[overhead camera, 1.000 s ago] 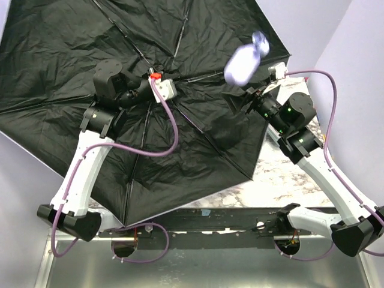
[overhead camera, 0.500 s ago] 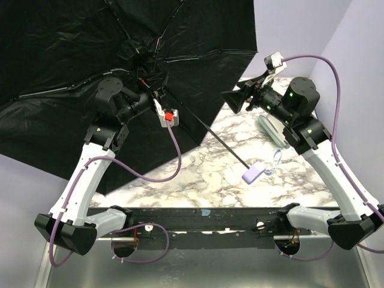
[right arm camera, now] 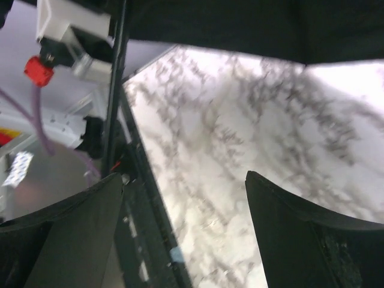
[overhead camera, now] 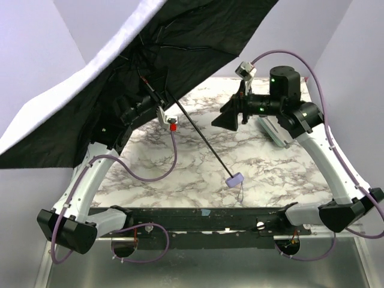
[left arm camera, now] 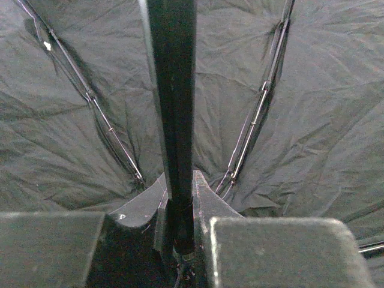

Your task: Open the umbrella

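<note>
The lavender handle hangs free nearer my base, so my open right gripper will move back and across onto the umbrella stem's end just above the lavender handle.
The umbrella stands open, its black inside facing me and its pale lavender outside showing along the left edge. Its thin black shaft runs down to the small lavender handle, which hangs low over the marble table. My left gripper is shut on the shaft near the canopy hub; in the left wrist view the fingers clamp the shaft with black canopy behind. My right gripper is open and empty, right of the shaft; its fingers frame bare marble.
A pale green flat case lies on the table under the right arm. Lavender walls close in on both sides. The black rail with the arm bases runs along the near edge.
The umbrella has swung: the canopy tipped up and left, showing its lavender outside. The handle dropped from high right to low over the table. The right gripper turned left.
</note>
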Controlling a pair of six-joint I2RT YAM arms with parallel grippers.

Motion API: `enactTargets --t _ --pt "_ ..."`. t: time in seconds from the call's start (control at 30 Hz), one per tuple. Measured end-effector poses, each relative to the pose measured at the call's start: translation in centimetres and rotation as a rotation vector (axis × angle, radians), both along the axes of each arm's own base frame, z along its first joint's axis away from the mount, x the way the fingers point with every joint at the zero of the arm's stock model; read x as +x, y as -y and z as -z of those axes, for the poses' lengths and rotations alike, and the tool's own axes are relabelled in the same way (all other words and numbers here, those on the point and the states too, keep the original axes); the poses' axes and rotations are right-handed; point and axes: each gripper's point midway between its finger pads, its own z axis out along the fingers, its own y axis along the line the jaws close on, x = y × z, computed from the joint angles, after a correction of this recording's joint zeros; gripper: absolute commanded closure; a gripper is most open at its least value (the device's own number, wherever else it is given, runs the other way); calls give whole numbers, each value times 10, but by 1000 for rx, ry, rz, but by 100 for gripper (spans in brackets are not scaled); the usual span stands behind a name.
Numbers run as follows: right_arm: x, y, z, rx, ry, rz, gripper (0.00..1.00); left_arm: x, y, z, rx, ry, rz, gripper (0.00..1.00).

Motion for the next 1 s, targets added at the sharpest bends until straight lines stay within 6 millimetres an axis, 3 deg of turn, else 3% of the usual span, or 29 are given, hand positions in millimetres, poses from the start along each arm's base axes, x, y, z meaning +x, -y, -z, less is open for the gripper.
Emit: enactTargets --t 0.27,0.53,0.63,0.73,0.83,1.0 --pt "-28 -7 52 -98 -216 -153 15 20 1 8 89 79 -51 100" --pt "-66 -13 83 -198 -277 -302 19 32 -1 8 96 104 -89 100" --pt "-75 -12 96 -233 -295 -338 27 40 -1 12 97 102 -99 100" --pt "-75 -10 111 -271 -305 -357 47 46 0 16 100 94 -105 100" --pt "-68 -7 130 -326 -313 -346 59 51 1 14 97 102 -110 100" --pt "-61 1 151 -411 -306 -323 70 53 1 2 79 144 -119 100"
